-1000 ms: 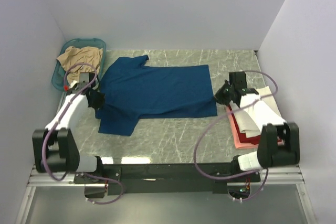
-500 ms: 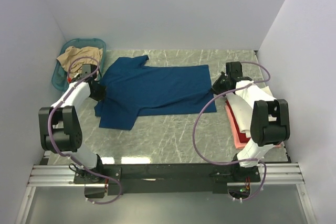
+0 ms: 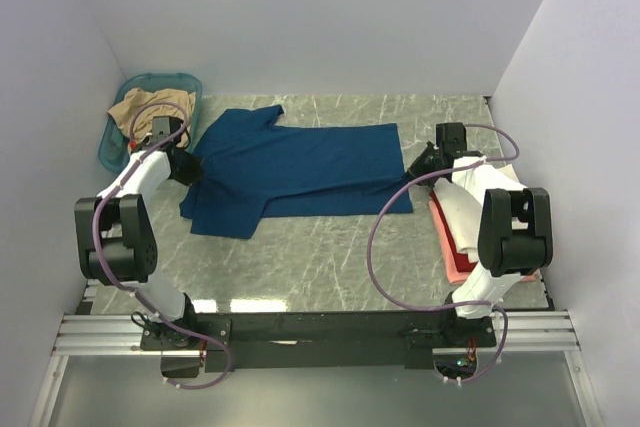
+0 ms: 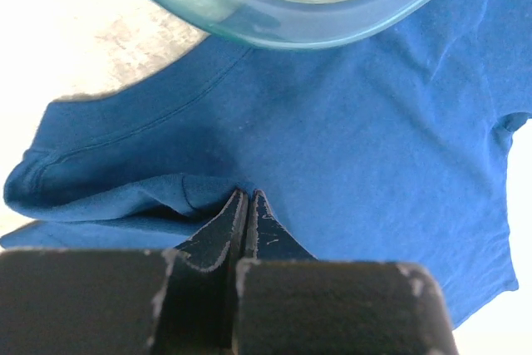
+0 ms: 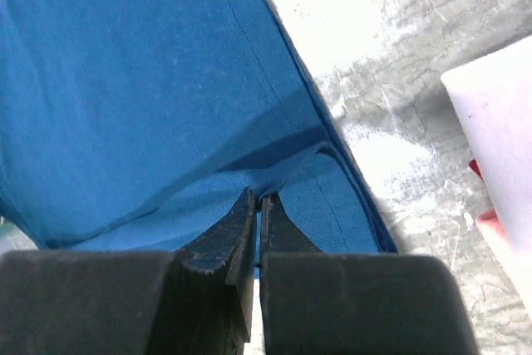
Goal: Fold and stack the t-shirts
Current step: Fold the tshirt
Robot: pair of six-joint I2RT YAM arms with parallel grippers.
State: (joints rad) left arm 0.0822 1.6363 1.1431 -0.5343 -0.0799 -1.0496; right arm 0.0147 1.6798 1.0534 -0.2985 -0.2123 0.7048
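The right gripper will move slightly toward the folded stack and then open at the shirt's hem (image 3: 408, 179) (image 5: 271, 192).
The dark blue t-shirt (image 3: 300, 167) lies spread across the table, print not visible. My left gripper (image 3: 186, 169) is shut on its left edge near the sleeve; in the left wrist view the jaws (image 4: 246, 197) pinch a fold of blue cloth (image 4: 357, 122). My right gripper (image 3: 412, 171) is shut on the shirt's right hem, lifting it; the right wrist view shows the jaws (image 5: 258, 199) closed on the blue cloth (image 5: 150, 81). A tan t-shirt (image 3: 148, 107) lies in the teal basket. A cream-white shirt (image 3: 480, 207) sits folded on red and pink ones (image 3: 462, 259) at right.
The teal plastic basket (image 3: 186, 81) stands at the back left corner; its rim shows in the left wrist view (image 4: 307, 22). The folded stack shows at the right edge of the right wrist view (image 5: 499, 122). Marble tabletop (image 3: 340, 257) lies in front of the shirt.
Both grippers have moved away from the near edge, carrying the shirt's near edge with them. The near part of the shirt is now lifted in a ridge between the grippers.
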